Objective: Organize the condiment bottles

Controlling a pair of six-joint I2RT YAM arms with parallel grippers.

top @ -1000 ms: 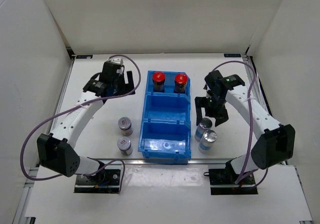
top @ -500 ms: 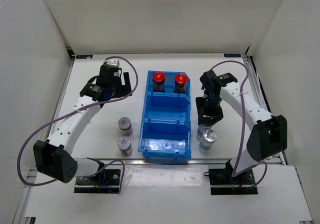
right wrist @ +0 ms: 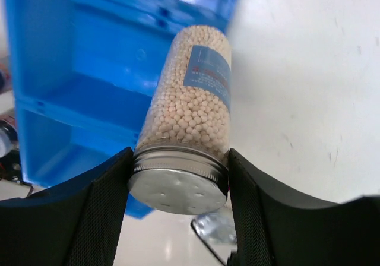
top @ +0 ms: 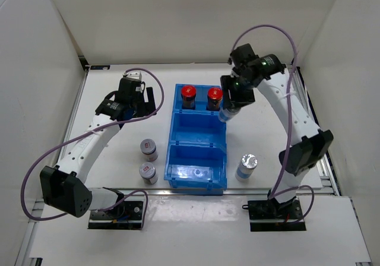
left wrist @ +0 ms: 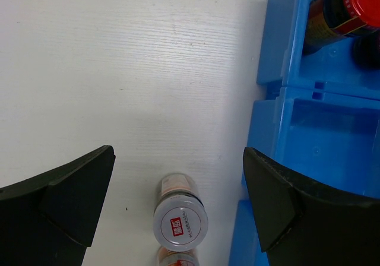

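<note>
The right gripper shifts to the left in the top view next, over the blue bin's still empty middle section, then brings the bottle down inside.
My right gripper (top: 229,104) is shut on the silver cap of a pale blue-labelled condiment bottle (right wrist: 193,94) full of white pellets, held in the air over the right edge of the blue bin (top: 198,159). Its twin (top: 246,167) stands on the table right of the bin. Two dark red-capped bottles (top: 188,95) (top: 214,97) stand in the bin's far compartment. Two short silver-capped bottles (top: 148,148) (top: 146,172) stand left of the bin. My left gripper (top: 148,101) hangs open above the table, with the farther short bottle (left wrist: 180,218) below it.
The bin's middle (top: 198,129) and near compartments hold no bottles. White walls enclose the table on three sides. The purple cables loop over both arms. In the left wrist view the bin's left wall (left wrist: 270,52) lies close to my right-hand finger.
My right gripper closed on the pale bottle beside the bin, lifted it and carried it towards the bin's far right edge. The left arm shifted only slightly and stayed open.
</note>
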